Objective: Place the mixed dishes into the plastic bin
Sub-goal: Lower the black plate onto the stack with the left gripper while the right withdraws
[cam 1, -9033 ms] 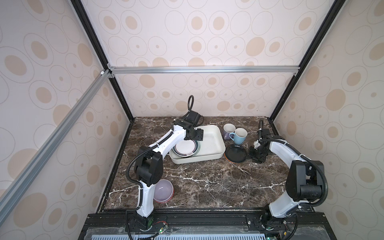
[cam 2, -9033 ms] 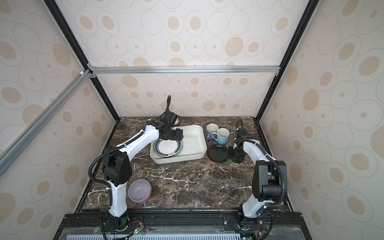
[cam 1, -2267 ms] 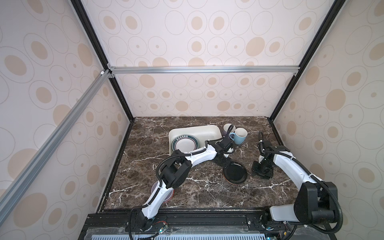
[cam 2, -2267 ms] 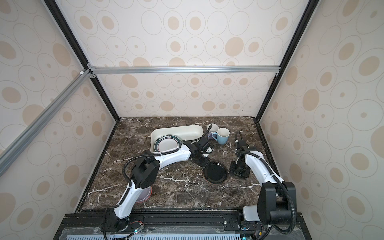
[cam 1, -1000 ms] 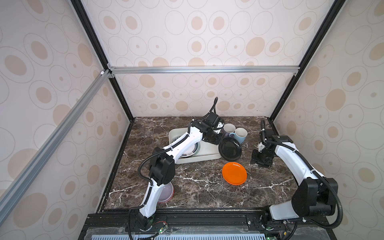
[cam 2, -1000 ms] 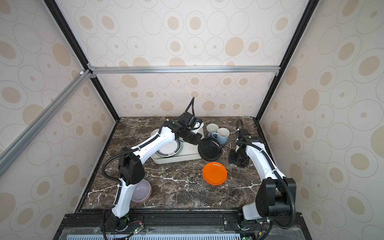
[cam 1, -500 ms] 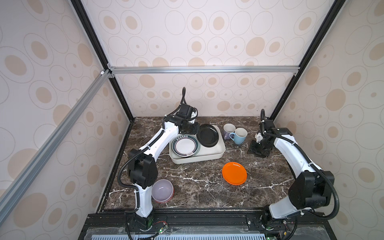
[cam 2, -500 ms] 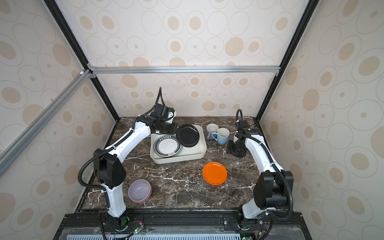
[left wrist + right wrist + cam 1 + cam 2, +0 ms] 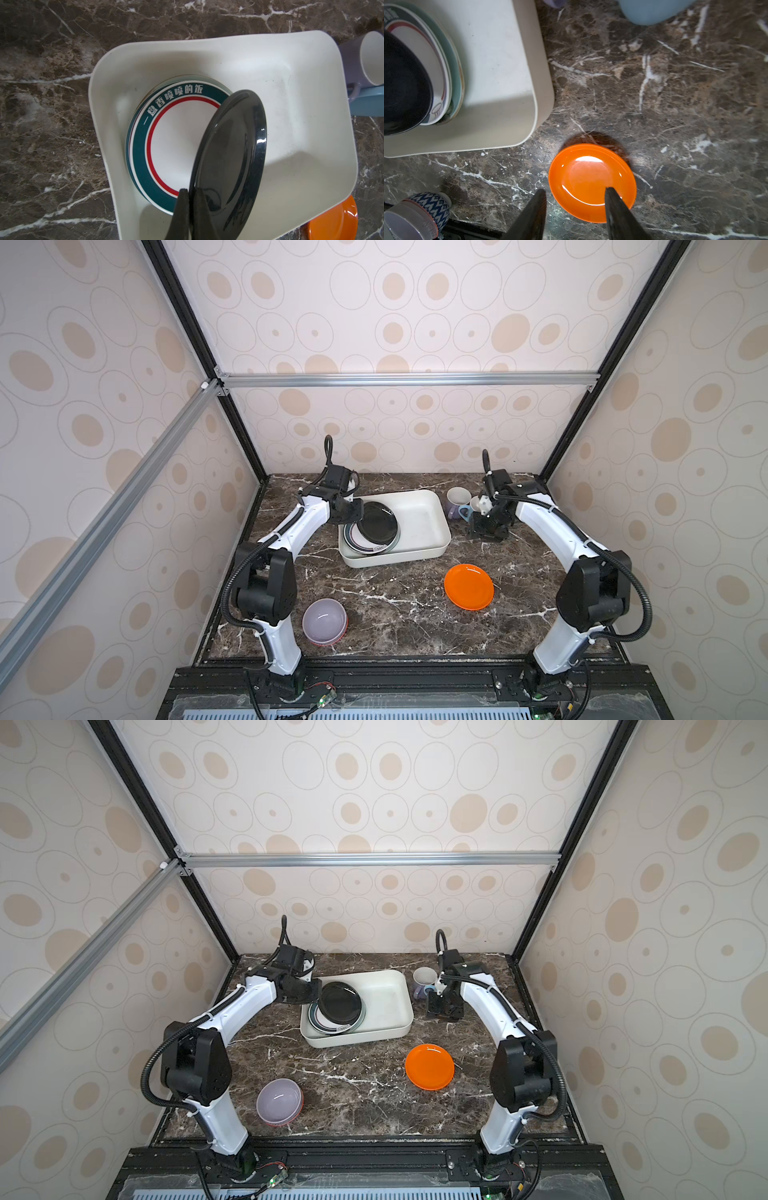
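The black plate [image 9: 228, 155] in my left gripper hangs tilted above the stack. So next I will lower it onto the dark-rimmed top plate [image 9: 176, 138] and let go of the black plate's rim.
My left gripper [image 9: 192, 193] is shut on the rim of a black plate [image 9: 228, 155], holding it tilted over the plate stack in the off-white plastic bin [image 9: 432, 526]. The stack's top plate is dark-rimmed [image 9: 166, 149], with a mint-green one [image 9: 456, 83] beneath. An orange plate [image 9: 468, 587] lies on the marble in front of the bin. A lavender bowl [image 9: 324, 621] sits front left. Lavender mug [image 9: 457, 502] and blue mug [image 9: 367, 104] stand right of the bin. My right gripper [image 9: 575, 189] is open and empty, beside the mugs in both top views.
The brown marble table [image 9: 395, 614] is boxed in by patterned walls and black frame posts. The bin's right half [image 9: 386, 1002] holds nothing. Both arm bases stand at the front edge, the bowl close to the left one.
The left gripper carried the black plate leftward until it hangs over the stack. The right gripper shifted left, closer to the mugs.
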You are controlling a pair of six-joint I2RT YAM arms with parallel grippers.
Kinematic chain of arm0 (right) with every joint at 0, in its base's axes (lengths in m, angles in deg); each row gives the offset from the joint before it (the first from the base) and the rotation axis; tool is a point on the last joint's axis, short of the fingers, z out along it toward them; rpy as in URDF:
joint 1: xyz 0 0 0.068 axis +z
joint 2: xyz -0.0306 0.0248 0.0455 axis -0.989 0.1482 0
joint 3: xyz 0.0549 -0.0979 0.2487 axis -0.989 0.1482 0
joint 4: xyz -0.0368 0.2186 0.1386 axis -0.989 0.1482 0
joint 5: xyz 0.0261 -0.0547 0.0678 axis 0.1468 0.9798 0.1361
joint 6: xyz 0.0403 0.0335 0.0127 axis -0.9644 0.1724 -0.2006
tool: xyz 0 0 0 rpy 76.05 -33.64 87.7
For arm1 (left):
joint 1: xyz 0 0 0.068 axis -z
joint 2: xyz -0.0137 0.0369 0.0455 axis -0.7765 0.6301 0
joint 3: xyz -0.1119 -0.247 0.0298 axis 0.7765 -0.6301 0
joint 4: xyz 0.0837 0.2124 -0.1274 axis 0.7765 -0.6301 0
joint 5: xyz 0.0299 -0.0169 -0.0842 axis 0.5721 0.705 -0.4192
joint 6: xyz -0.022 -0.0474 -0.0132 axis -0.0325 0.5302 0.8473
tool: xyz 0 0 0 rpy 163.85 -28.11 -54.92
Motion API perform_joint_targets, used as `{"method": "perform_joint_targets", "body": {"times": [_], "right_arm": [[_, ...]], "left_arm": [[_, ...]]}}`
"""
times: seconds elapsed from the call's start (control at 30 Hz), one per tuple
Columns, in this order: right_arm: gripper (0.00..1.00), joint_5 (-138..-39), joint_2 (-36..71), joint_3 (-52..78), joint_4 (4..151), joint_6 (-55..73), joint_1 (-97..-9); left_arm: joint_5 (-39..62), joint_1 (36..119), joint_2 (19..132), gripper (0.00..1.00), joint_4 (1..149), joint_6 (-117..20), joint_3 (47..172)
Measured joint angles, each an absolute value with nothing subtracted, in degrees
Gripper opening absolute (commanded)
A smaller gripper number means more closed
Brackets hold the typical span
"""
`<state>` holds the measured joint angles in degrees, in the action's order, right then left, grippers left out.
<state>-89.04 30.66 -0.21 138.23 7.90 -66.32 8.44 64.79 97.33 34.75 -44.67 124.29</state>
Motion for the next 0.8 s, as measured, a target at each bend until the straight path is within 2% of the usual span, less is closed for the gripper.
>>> {"method": "perform_joint_targets", "body": {"times": [0.33,0.63,0.73,0.8], "right_arm": [[0.5,-93.6,42.0,-15.5,141.5,9.4,-57.6],[0.5,-93.4,44.5,-21.8,144.6,9.7,-57.7],[0.5,-93.0,45.2,-22.0,145.3,9.6,-57.7],[0.5,-92.7,45.4,-22.0,145.7,9.6,-57.7]], "left_arm": [[7.6,61.6,99.2,0.0,38.7,-44.7,123.0],[5.9,61.3,103.3,0.0,39.3,-44.7,122.8],[5.7,61.3,103.7,0.07,39.5,-44.7,122.8],[5.8,61.3,104.4,0.18,39.4,-44.8,123.0]]}}
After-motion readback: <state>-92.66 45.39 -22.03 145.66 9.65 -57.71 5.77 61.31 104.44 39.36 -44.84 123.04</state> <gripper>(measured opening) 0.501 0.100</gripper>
